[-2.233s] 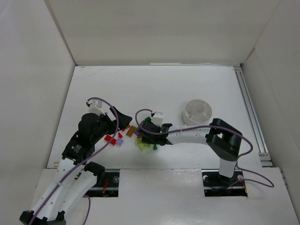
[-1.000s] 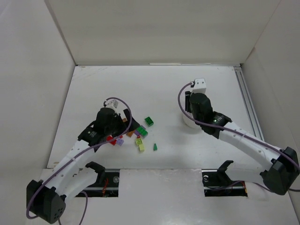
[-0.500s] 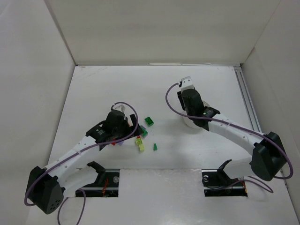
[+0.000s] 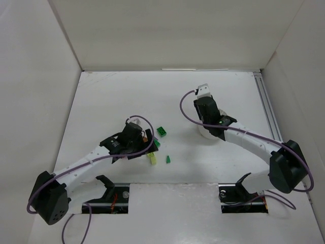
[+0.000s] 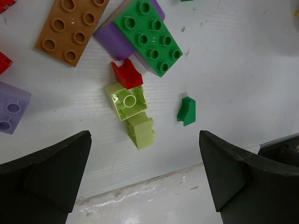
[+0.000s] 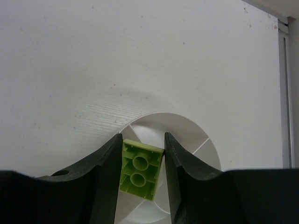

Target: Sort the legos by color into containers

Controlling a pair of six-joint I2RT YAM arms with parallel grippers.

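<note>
The end lime-yellow brick [image 4: 153,160] is below, with bare table on either side of the brick. My left gripper needs to go down to its right in the top view, with its fingers on both sides of the brick.
My right gripper [image 6: 142,138] is shut on a lime-yellow lego [image 6: 140,171], seen from its hollow underside, and holds it over the round white dish [image 6: 189,140] with wedge compartments. In the top view the right gripper [image 4: 209,127] covers most of the dish [image 4: 203,134]. My left gripper [image 5: 144,136] is wide open and empty above the pile [image 4: 147,146]. Below it lie two lime bricks [image 5: 126,99] [image 5: 141,132], a small red one [image 5: 127,74], a small green one [image 5: 187,111], a dark green brick [image 5: 149,35] on a lilac one [image 5: 112,41], and an orange-brown plate [image 5: 70,28].
Another lilac brick [image 5: 11,112] and a red one [image 5: 3,63] sit at the left edge of the left wrist view. A green brick [image 4: 162,131] lies apart to the right of the pile. White walls enclose the table; a rail [image 4: 269,117] runs along the right side.
My right gripper left the pile with the lime brick and now holds it over the dish. My left gripper has moved right, over the pile.
</note>
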